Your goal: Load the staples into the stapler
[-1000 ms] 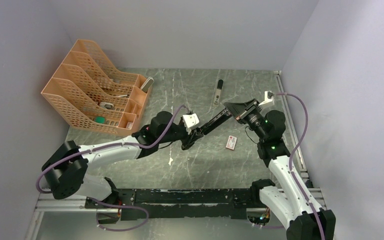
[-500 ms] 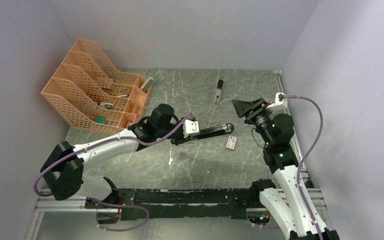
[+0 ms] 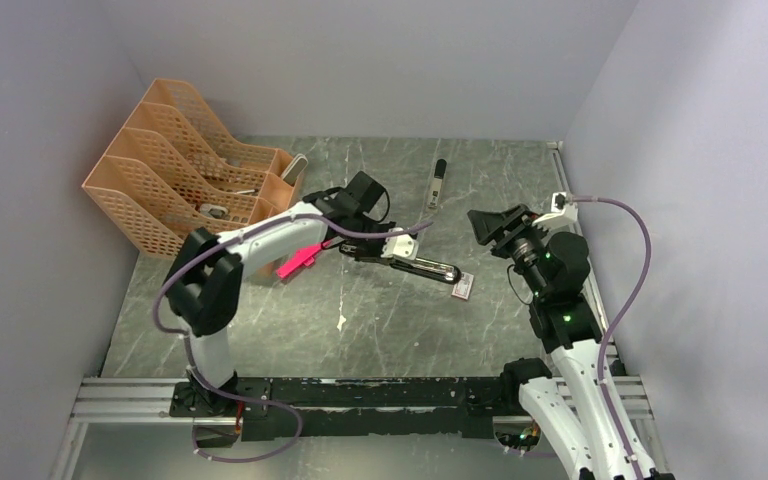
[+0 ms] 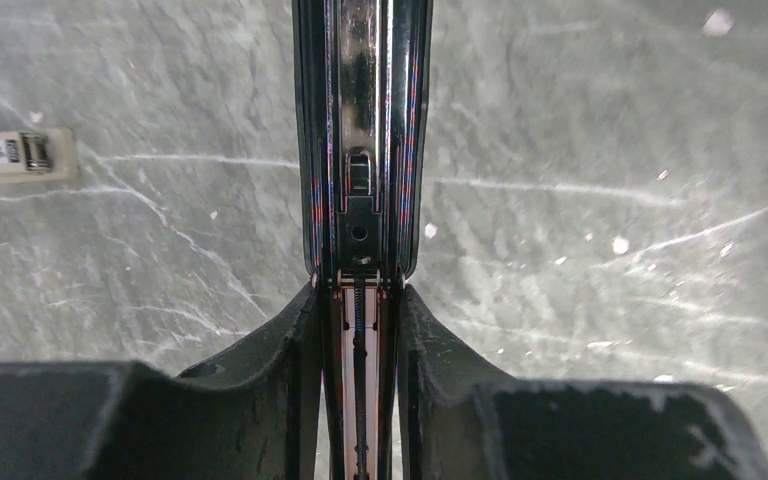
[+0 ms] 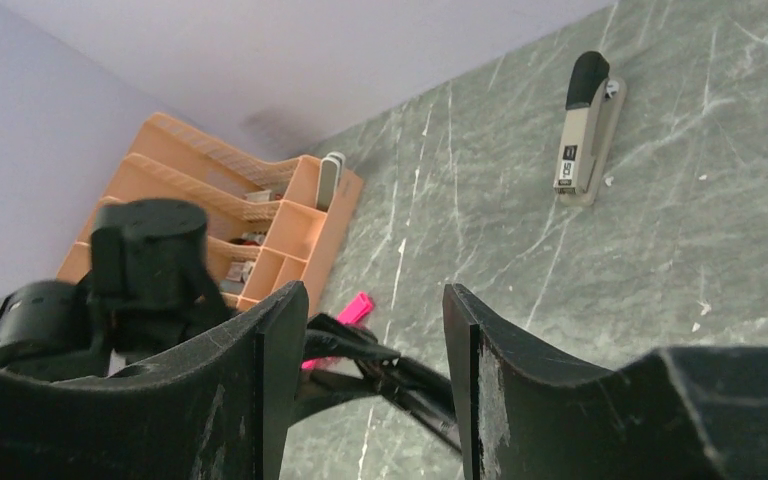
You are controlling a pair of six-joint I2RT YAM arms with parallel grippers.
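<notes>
The stapler (image 3: 428, 266) goes down to the left in the top view next, clear of the white box, and my left gripper releases it. Bare tabletop lies below there.
My left gripper (image 3: 392, 248) is shut on the rear of the black stapler (image 3: 428, 266), which points right and toward me, just above the table. From the left wrist, the stapler (image 4: 364, 120) runs straight up out of the gripper (image 4: 360, 290), its shiny rail exposed. A small white box with red print (image 3: 463, 287) lies at the stapler's tip. A whitish chipped (image 3: 341, 322) mark on the tabletop lies nearer the front. My right gripper (image 3: 488, 222) hangs open and empty to the right of the stapler. Between that gripper's (image 5: 375, 290) fingers the stapler (image 5: 415, 385) shows farther off.
A pink plastic piece (image 3: 298, 262) lies under my left forearm. An orange desk organizer (image 3: 190, 185) with small items fills the back left. A slim black-and-silver stapler (image 3: 438, 183) lies at the back centre. Walls close in on the left, back and right.
My right gripper let go of the stapler's far end, opened and drew back to the right. My left arm swung the stapler right and down toward the white box. The pink piece now shows.
</notes>
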